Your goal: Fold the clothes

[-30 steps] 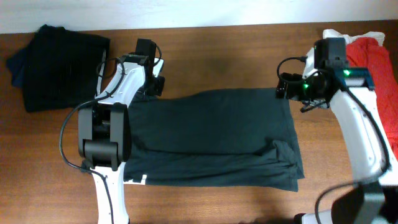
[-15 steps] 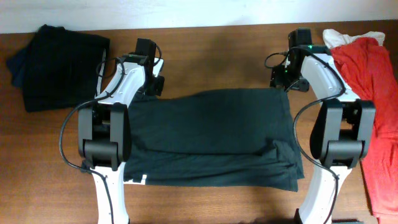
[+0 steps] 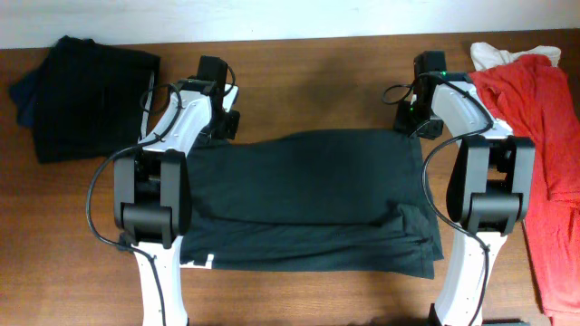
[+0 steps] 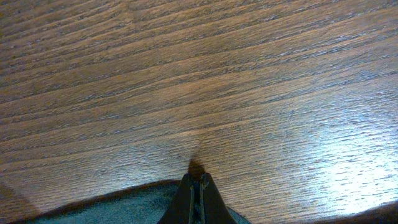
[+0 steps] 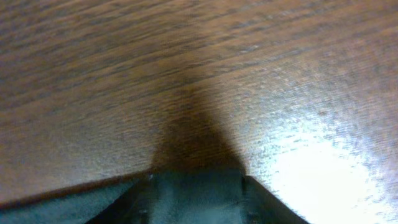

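The T-shirt's far half still lies flat, so my left gripper will next lift its pinched far edge and carry it back over the T-shirt's near folded part to release it.
The clothes in play are a dark charcoal T-shirt (image 3: 308, 195), spread across the middle of the table with its near part folded over; no lettering shows. My left gripper (image 3: 220, 136) sits at the shirt's far left corner. In the left wrist view it (image 4: 196, 185) is shut, with a thin sliver of the shirt's edge (image 4: 112, 208) pinched between the fingertips. My right gripper (image 3: 412, 127) is at the far right corner. In the blurred right wrist view it (image 5: 196, 180) has its jaws apart, with shirt fabric (image 5: 196, 202) lying between them.
A folded pile of black clothes (image 3: 86, 95) lies at the far left of the table. A red garment (image 3: 544, 118) with a white piece (image 3: 494, 52) behind it hangs over the right edge. Bare wood (image 3: 317, 81) runs along the back, by the wall.
My right arm has swung in from the right to the shirt's far right corner, and its jaws have narrowed around the fabric. The left arm and the shirt have not moved.
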Controlling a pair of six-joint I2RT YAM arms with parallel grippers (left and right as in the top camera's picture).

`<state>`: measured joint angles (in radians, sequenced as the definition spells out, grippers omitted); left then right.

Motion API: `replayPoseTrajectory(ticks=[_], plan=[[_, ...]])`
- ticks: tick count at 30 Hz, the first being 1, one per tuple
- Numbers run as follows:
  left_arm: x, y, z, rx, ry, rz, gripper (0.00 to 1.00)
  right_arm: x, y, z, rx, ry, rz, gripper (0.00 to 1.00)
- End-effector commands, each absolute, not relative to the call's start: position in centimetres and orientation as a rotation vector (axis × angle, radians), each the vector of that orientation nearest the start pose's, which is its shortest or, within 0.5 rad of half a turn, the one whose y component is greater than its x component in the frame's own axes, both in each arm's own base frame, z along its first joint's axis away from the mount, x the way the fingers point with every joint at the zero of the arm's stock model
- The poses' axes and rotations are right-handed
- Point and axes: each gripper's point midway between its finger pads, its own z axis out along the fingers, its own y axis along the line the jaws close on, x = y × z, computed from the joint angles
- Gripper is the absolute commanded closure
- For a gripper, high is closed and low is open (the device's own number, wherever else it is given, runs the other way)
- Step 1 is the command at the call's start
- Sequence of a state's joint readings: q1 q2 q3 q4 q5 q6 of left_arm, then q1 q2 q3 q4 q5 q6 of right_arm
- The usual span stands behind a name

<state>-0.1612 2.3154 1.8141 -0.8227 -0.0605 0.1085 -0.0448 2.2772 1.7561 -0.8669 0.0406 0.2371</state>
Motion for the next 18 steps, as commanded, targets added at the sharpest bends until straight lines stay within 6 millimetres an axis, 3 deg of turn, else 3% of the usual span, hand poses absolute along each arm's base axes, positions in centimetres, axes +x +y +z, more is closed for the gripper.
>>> replayPoseTrajectory(ticks=[1, 4, 7, 11, 12, 16, 18], plan=[[49.7, -6.8, -0.9, 0.359, 2.892, 0.084, 0.99, 47.8, -2.8, -0.5, 0.433, 2.94, -0.054, 0.72], [49.5, -6.9, -0.7, 0.365, 2.9, 0.084, 0.99, 47.5, -2.9, -0.5, 0.436, 2.95, -0.057, 0.94], [49.6, -6.9, 1.4, 0.348, 2.903, 0.083, 0.99, 47.1, -3.1, -0.3, 0.445, 2.965, -0.066, 0.96], [49.8, -6.9, 8.3, 0.253, 2.842, 0.065, 1.0, 46.6, -5.0, 2.0, 0.583, 2.981, -0.072, 0.96], [49.3, -6.8, 10.3, 0.221, 2.825, 0.058, 0.99, 46.3, -5.5, 2.8, 0.602, 2.991, -0.074, 0.96], [46.4, -5.8, 14.5, 0.093, 2.846, 0.067, 0.99, 45.3, -6.4, 5.0, 0.641, 3.031, -0.083, 0.96], [44.1, -3.9, 16.5, -0.046, 2.869, 0.152, 1.0, 44.7, -6.4, 5.7, 0.646, 3.052, -0.087, 0.96]])
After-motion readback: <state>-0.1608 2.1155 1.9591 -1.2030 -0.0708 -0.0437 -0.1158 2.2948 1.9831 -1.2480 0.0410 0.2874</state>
